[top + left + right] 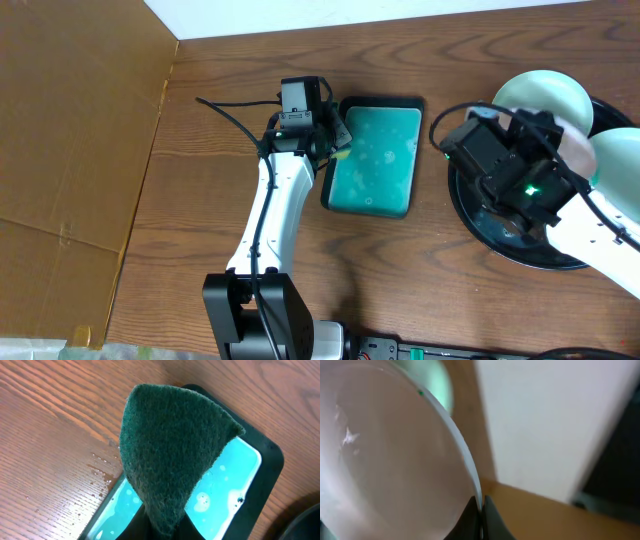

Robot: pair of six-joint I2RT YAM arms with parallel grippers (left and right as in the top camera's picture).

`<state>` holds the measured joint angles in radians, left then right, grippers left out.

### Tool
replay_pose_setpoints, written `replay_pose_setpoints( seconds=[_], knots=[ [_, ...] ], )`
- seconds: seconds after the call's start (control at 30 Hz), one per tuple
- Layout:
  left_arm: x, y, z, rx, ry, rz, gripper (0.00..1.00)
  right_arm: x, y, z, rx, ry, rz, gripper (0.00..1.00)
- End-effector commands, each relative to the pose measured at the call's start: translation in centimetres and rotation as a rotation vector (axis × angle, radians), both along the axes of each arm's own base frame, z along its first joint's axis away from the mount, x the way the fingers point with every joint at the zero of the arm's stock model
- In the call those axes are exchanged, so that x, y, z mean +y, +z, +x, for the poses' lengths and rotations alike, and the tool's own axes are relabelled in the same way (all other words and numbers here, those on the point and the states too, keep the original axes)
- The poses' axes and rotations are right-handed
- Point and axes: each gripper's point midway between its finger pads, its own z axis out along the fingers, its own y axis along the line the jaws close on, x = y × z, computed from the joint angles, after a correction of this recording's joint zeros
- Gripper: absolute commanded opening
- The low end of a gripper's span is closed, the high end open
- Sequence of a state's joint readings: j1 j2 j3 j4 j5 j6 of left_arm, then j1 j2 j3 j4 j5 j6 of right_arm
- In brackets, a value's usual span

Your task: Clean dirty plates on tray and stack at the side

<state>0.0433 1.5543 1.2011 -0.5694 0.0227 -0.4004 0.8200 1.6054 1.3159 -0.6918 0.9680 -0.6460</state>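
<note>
My right gripper carries its plate past the other plates still on the black tray (500, 235) next, toward the right in the overhead view, then down.
My right gripper (528, 128) (481, 510) is shut on the rim of a white plate (385, 460). It holds the plate (545, 95) tilted above the back of the round black tray (500, 235). A tiny teal speck shows near the plate's rim. A pale green plate lies at the tray's back edge, and part of another pale plate (575, 150) shows beside my right arm. My left gripper (335, 140) (162, 527) is shut on a dark green scouring pad (172, 455), held over the left end of the teal tray.
The rectangular teal tray (375, 160) (240, 475) with a black rim holds foamy water, between the arms. Water drops (97, 467) lie on the wood beside it. A cardboard sheet (70, 150) covers the far left. A white wall runs behind the table.
</note>
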Motion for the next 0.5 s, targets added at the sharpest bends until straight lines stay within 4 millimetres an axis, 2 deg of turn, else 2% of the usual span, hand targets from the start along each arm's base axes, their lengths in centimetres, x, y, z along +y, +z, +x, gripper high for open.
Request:
replay_pose_setpoints(
  seconds=[0.0, 0.13, 0.2, 0.3, 0.37, 0.47],
  knots=[
    [0.2, 0.2, -0.1, -0.005, 0.016, -0.001, 0.07, 1.9, -1.3, -0.1, 0.050, 0.021, 0.182, 0.01],
    [0.2, 0.2, -0.1, -0.003, 0.016, -0.001, 0.07, -0.3, 2.7, 1.6, -0.184, -0.113, 0.135, 0.01],
    [0.2, 0.1, -0.1, -0.003, 0.016, -0.001, 0.07, -0.5, 2.9, 2.1, -0.192, -0.116, 0.157, 0.01],
    [0.2, 0.1, -0.2, -0.002, 0.016, -0.001, 0.07, -0.3, 0.0, 2.7, -0.055, -0.088, 0.301, 0.01],
    [0.2, 0.1, -0.2, 0.002, 0.016, -0.001, 0.07, -0.7, -2.6, 3.2, 0.080, -0.126, 0.525, 0.01],
    [0.2, 0.0, -0.3, 0.005, 0.016, -0.001, 0.07, -2.3, -4.3, 4.3, 0.199, -0.216, 0.814, 0.01]
  ],
)
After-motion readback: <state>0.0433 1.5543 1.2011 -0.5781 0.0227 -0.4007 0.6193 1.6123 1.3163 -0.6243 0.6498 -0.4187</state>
